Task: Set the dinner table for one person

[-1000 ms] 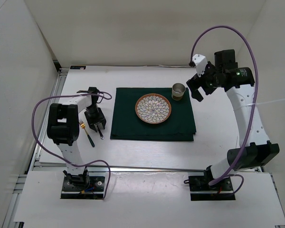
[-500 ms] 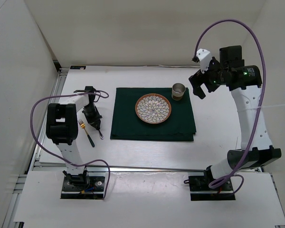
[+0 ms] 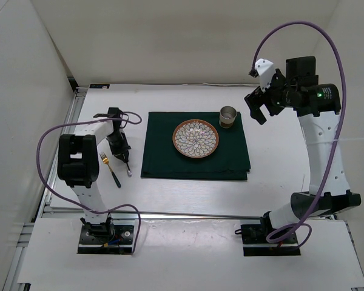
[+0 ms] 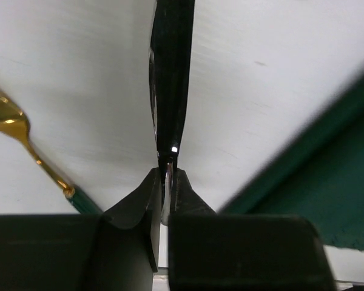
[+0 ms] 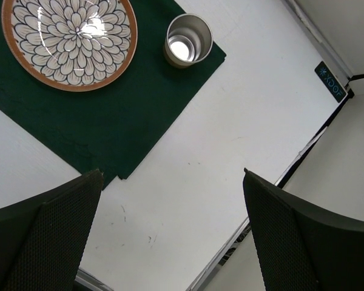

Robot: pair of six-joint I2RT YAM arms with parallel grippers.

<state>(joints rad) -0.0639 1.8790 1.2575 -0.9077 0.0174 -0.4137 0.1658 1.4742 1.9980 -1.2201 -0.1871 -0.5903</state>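
Observation:
Bare cloth lies to the right of my left gripper in the top view, past the plate [image 3: 196, 138]. I will lift the silver knife across, lower it and let it go there.
My left gripper [image 3: 125, 159] is shut on a thin silver knife [image 4: 170, 79], seen from its flat side, just left of the dark green cloth [image 3: 194, 159]; the wrist view shows the jaws [image 4: 165, 180] pinching its end low over the white dinner table [image 3: 273, 176]. A fork [image 3: 111, 170] with a gold head and green handle lies just left of it, also in the left wrist view [image 4: 15, 124]. A patterned plate [image 3: 196, 138] and a metal cup [image 3: 228, 117] stand on the cloth. My right gripper [image 3: 259, 111] is open and empty, raised to the right of the cup [image 5: 188, 39].
White walls enclose the table on the left, back and right. A metal rail [image 3: 79, 115] runs along the left edge and another along the front edge [image 3: 188, 213]. The plate [image 5: 70, 42] and cloth [image 5: 103, 130] show in the right wrist view.
My right arm has risen and drawn back to the right, away from the cup. My left gripper has turned and narrowed around the silver knife beside the cloth.

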